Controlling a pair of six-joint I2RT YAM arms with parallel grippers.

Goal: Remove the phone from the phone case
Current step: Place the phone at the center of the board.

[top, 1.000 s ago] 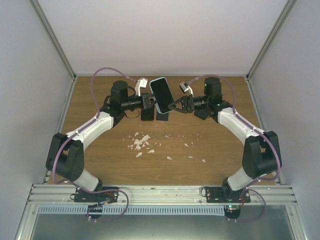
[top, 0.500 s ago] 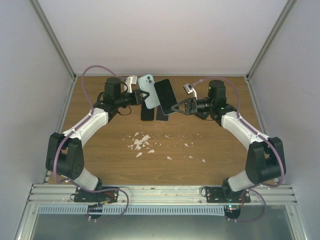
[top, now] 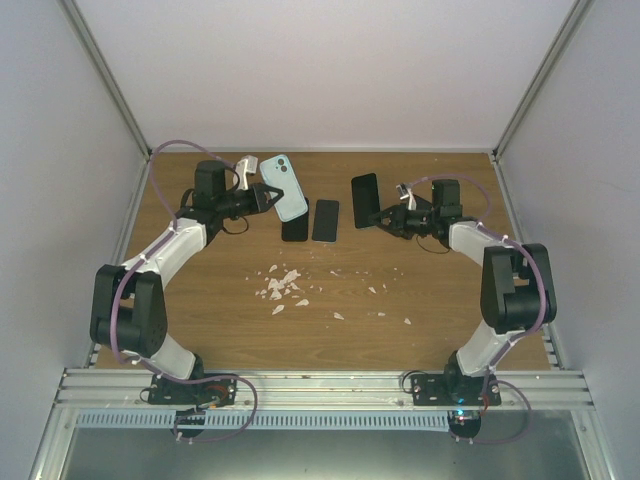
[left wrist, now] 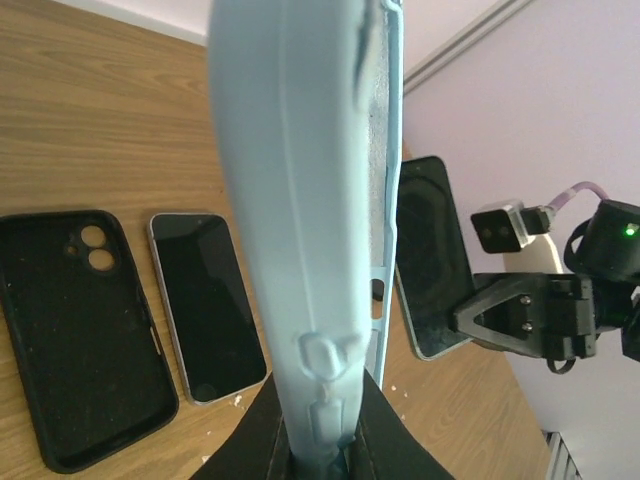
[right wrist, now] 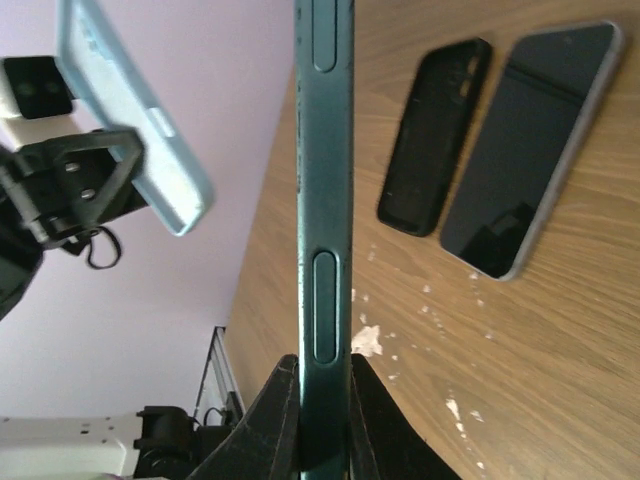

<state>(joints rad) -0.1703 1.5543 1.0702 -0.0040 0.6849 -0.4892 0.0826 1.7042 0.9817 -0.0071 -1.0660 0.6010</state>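
Note:
The dark phone in my right gripper needs to go down toward the second dark phone next, onto the empty wood beside it.
My left gripper (top: 262,197) is shut on the empty light blue phone case (top: 285,188) and holds it above the table's back left. In the left wrist view the case (left wrist: 300,200) stands edge-on between my fingers (left wrist: 250,440). My right gripper (top: 385,213) is shut on the dark phone (top: 365,200) and holds it above the back right. In the right wrist view the phone (right wrist: 325,200) is edge-on between the jaws. Phone and case are well apart, with a wide gap between them.
A black phone case (top: 295,228) and a second dark phone (top: 325,220) lie flat side by side on the wooden table (top: 420,290) between the grippers. White crumbs (top: 285,285) are scattered in the middle. Walls close the table's left, right and back.
The phone has come out of the blue case. My left gripper has moved left with the case, and my right gripper has moved right with the phone.

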